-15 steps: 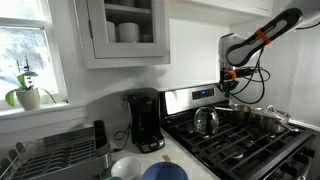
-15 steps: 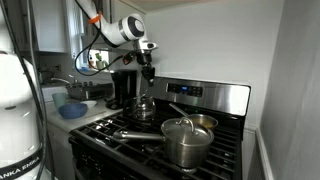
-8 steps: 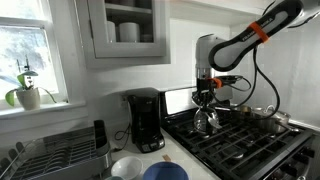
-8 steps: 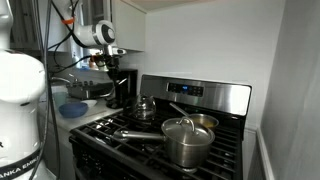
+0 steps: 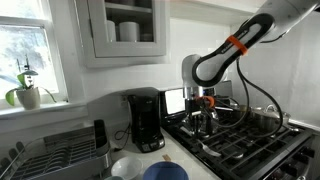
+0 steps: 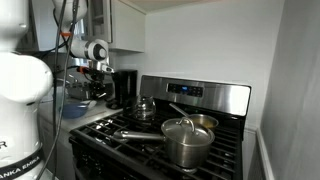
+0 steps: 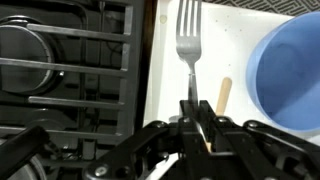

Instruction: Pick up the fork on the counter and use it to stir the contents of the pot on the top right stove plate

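Note:
The pale counter strip point(image 7: 171, 86) between the range and the wooden stick is clear. My gripper will go down toward it to let go of the fork point(image 7: 188, 35).
My gripper point(image 7: 193, 108) is shut on the handle of a silver fork point(image 7: 188, 35). The tines point away from me, over the pale counter point(image 7: 235, 45) beside the range. In both exterior views the gripper point(image 5: 203, 103) point(image 6: 97, 82) hangs over the range's counter-side edge, far from the pots. The lidded steel pot with a knob point(image 6: 185, 140) stands at the front of the range, and an open steel pan point(image 6: 202, 122) stands behind it. The pots also show in an exterior view point(image 5: 265, 117). The burner under them is hidden.
A blue bowl point(image 7: 290, 60) point(image 5: 165, 172) and a pale wooden stick point(image 7: 224, 95) lie on the counter below the fork. Black grates point(image 7: 90, 60) are beside it. A glass coffee carafe point(image 6: 143, 107), a black coffee maker point(image 5: 145, 120), a white bowl point(image 5: 125, 167) and a dish rack point(image 5: 60, 155) are nearby.
The arm has swung from above the back of the range across to the counter side, and has come lower. The pots and the carafe have not moved.

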Controlling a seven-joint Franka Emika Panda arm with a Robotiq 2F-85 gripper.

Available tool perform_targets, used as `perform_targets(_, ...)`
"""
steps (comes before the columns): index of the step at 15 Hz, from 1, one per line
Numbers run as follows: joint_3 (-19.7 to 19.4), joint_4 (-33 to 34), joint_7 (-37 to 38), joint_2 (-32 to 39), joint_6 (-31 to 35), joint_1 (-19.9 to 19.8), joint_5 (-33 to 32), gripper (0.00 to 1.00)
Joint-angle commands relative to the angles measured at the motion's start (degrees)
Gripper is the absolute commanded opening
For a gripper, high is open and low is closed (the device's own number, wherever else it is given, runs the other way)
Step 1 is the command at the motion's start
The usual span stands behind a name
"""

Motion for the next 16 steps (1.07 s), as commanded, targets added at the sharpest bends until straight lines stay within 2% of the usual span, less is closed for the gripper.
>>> perform_targets(1,-0.8,1.13,-1.05,1.88,-0.12,0.69,0.8,0.14)
perform_targets(6,-1.08,3.69,-2.03,5.04,-0.31,0.73,1.36,0.14)
perform_targets(7,-1.08,3.79,-2.05,5.04,-0.4,0.73,1.38,0.04)
perform_targets(13,-1.39,11.38,-4.51,14.46,-2.42,-0.58,6.87,0.03)
perform_targets(16,-2.31,14.63,-4.81,18.76,-3.21,-0.58,7.55,0.03)
